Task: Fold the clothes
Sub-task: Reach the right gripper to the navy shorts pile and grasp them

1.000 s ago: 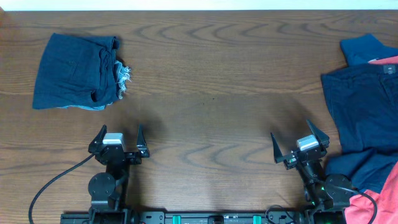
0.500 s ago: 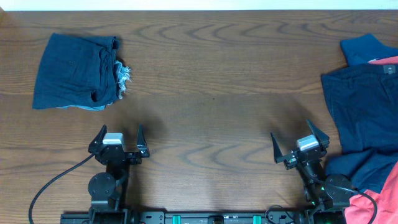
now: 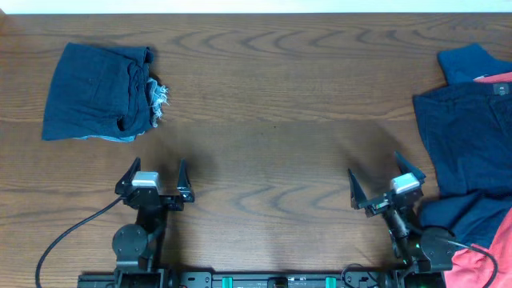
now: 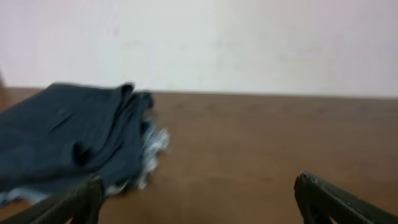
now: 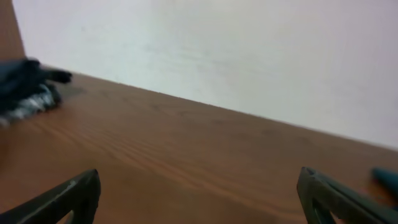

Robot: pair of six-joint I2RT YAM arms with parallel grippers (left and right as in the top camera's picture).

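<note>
My right gripper is to move outward and to the right in the overhead view next, onto the navy shorts' waistband corner [image 3: 421, 101], because that corner lies uncovered beside bare wood.
Folded frayed-hem denim shorts [image 3: 100, 92] lie at the table's far left; they also show in the left wrist view [image 4: 68, 140]. A pile of clothes lies at the right edge: wide dark navy shorts [image 3: 468, 148], a blue garment [image 3: 468, 62] behind them and a coral-red one [image 3: 484, 264] at the front corner. My left gripper [image 3: 154, 178] is open and empty, near the front edge, below the denim shorts. My right gripper [image 3: 382, 180] is open and empty, just left of the navy shorts. Both sets of fingers show spread in the wrist views [image 4: 199, 202] [image 5: 199, 199].
The wooden table [image 3: 272, 120] spans the whole view, with a pale wall [image 4: 249, 43] behind its far edge. A black cable [image 3: 68, 232] runs from the left gripper to the front left.
The right gripper has turned slightly. The left gripper has shifted a little. The clothes have not moved.
</note>
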